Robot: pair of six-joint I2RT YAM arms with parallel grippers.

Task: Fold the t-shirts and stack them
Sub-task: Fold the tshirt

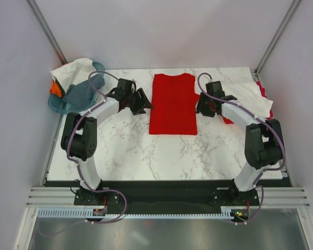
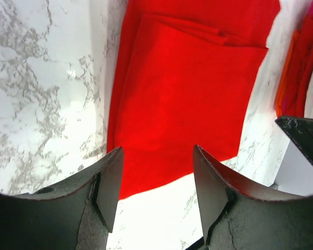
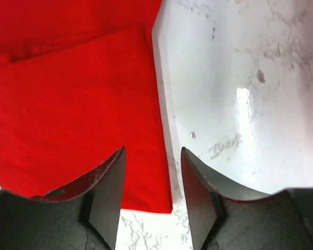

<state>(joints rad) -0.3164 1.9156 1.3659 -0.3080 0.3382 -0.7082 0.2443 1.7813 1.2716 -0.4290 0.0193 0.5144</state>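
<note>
The robot's right gripper will next draw back and come down onto the red t-shirt's near corner (image 1: 195, 133) (image 3: 167, 206), since that corner lies below the gripper's open fingers and nearer the robot's base.
A bright red t-shirt (image 1: 172, 104) lies folded into a flat rectangle at the back middle of the marble table (image 1: 161, 151). My left gripper (image 1: 143, 102) hangs open just off its left edge, with nothing between the fingers. In the left wrist view, the left gripper (image 2: 157, 151) stands over the red t-shirt's (image 2: 193, 88) near corner. My right gripper (image 1: 201, 107) is open at the shirt's right edge. In the right wrist view, the right gripper (image 3: 153, 151) straddles the edge of the red t-shirt (image 3: 73, 104) without touching it.
A teal basket (image 1: 56, 107) at the back left holds a white tee (image 1: 73, 67), a grey tee (image 1: 83, 92) and an orange tee (image 1: 55, 88). At the back right a white tee (image 1: 248, 92) lies on a red one (image 1: 228, 121). White walls enclose the table.
</note>
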